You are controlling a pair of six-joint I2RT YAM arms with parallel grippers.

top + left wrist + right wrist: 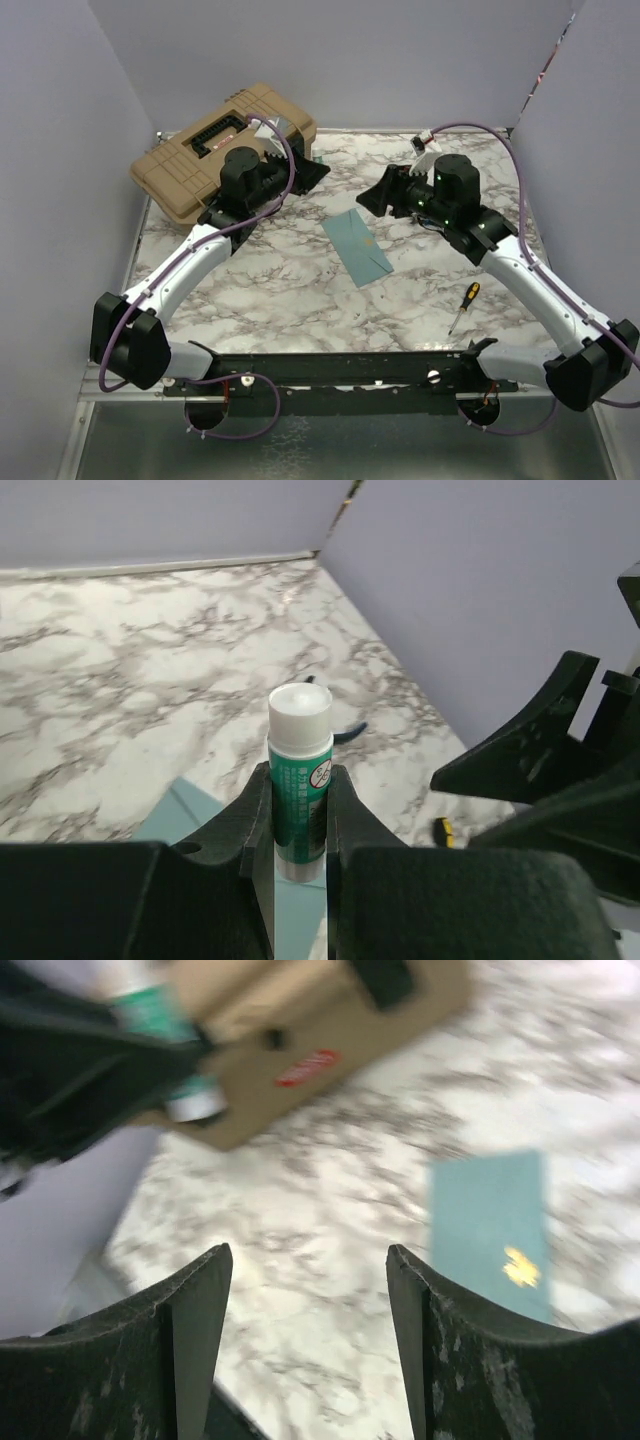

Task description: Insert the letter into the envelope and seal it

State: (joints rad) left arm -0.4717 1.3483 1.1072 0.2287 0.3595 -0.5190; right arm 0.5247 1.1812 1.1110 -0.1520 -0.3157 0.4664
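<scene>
My right gripper needs to tilt down and toward the right in the top view next, onto the marble between envelope [357, 248] and screwdriver, because its open fingers point sideways.
The teal envelope [357, 248] lies flat on the marble table, closed, with a small gold mark on it. It also shows in the right wrist view [490, 1225] and under the left jaws [175, 815]. The letter is not in view. My left gripper [320, 172] is shut on a green glue stick with its cap [300, 730] off, held above the envelope's far end. My right gripper [372, 200] is open and empty [310, 1260], above the table just right of the envelope's far end, facing the left gripper.
A tan toolbox [215, 150] stands at the back left, behind the left gripper. A yellow-handled screwdriver [463, 305] lies at the front right. Lilac walls close in the table at the back and on both sides.
</scene>
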